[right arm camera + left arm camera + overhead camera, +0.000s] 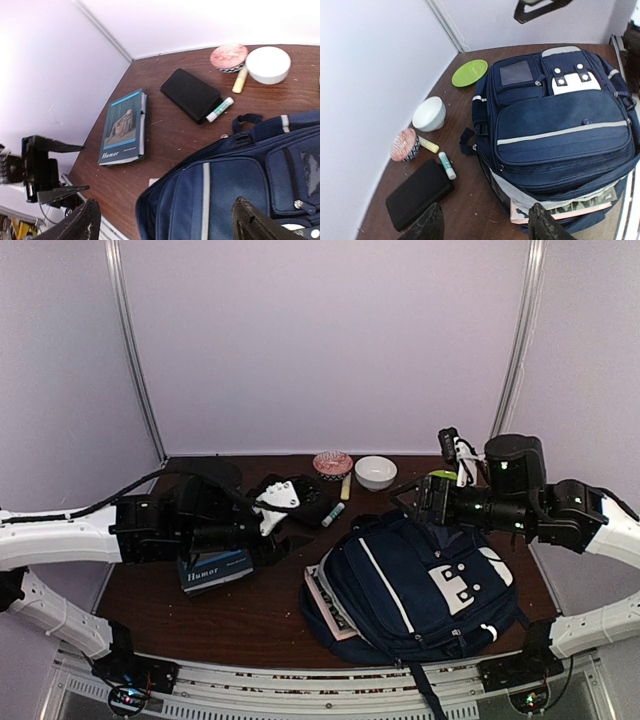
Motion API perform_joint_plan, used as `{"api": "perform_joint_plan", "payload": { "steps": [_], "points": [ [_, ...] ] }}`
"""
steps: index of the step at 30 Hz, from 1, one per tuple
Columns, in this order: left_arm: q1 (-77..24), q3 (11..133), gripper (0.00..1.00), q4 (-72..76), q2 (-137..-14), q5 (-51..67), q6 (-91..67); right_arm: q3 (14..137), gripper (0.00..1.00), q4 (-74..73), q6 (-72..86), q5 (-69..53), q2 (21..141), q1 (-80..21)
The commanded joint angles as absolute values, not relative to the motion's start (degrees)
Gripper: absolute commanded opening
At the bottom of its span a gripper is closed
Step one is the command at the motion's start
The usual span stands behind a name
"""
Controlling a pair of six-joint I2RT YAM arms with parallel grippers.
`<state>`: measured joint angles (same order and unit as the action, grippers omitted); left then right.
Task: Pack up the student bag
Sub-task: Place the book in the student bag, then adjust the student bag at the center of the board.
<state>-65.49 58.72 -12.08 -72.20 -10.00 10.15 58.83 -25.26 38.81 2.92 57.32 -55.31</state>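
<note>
I should lower my left gripper toward the right in the top view, onto the upper rim of the bag's open end (342, 596) (534, 197), because a book sticks out beneath it.
The navy student bag (410, 585) lies flat at the table's right front, its white patch up. It also shows in the left wrist view (560, 125) and the right wrist view (240, 190). A book (328, 605) sticks out of the bag's open left end, also seen in the left wrist view (560, 209). My left gripper (290, 515) hovers left of the bag, open and empty (487, 227). My right gripper (415, 498) hovers over the bag's far edge, open and empty (167, 225).
A blue "Humor" book (215, 568) lies left of the bag (122, 127). A black case (417, 195), a glue stick (447, 165), a yellow marker (428, 144), a small red-patterned bowl (404, 145), a white bowl (429, 113) and a green plate (470, 72) sit behind.
</note>
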Motion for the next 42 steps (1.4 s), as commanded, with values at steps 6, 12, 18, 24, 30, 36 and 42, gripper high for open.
{"api": "perform_joint_plan", "payload": {
  "steps": [6,12,18,24,30,36,42],
  "points": [
    [-71.6,56.3,0.97,-8.2,-80.8,-11.9,46.5,47.5,0.90,-27.9,49.6,12.9,47.1,-50.2],
    [-72.8,57.4,0.95,-11.3,-82.8,-7.3,50.1,46.4,0.90,-28.2,49.2,12.1,46.7,-49.6],
    [-73.0,59.5,0.92,-16.3,-86.8,-6.3,53.8,45.1,0.90,-28.3,48.7,11.8,45.4,-48.7],
    [-72.9,64.1,0.84,-17.5,-92.3,-5.9,56.3,43.5,0.90,-27.5,49.3,11.2,44.3,-48.5],
    [-72.3,68.0,0.62,-19.1,-93.7,-4.9,55.3,42.7,0.89,-28.4,49.0,11.3,42.9,-48.3],
    [-72.2,68.2,0.19,-21.2,-94.6,-5.1,54.2,40.7,0.89,-28.3,50.1,12.3,42.1,-48.1],
    [-72.2,65.2,0.00,-22.2,-91.5,-7.7,48.8,38.8,0.90,-29.1,53.1,14.9,41.8,-47.5]
  ]
}}
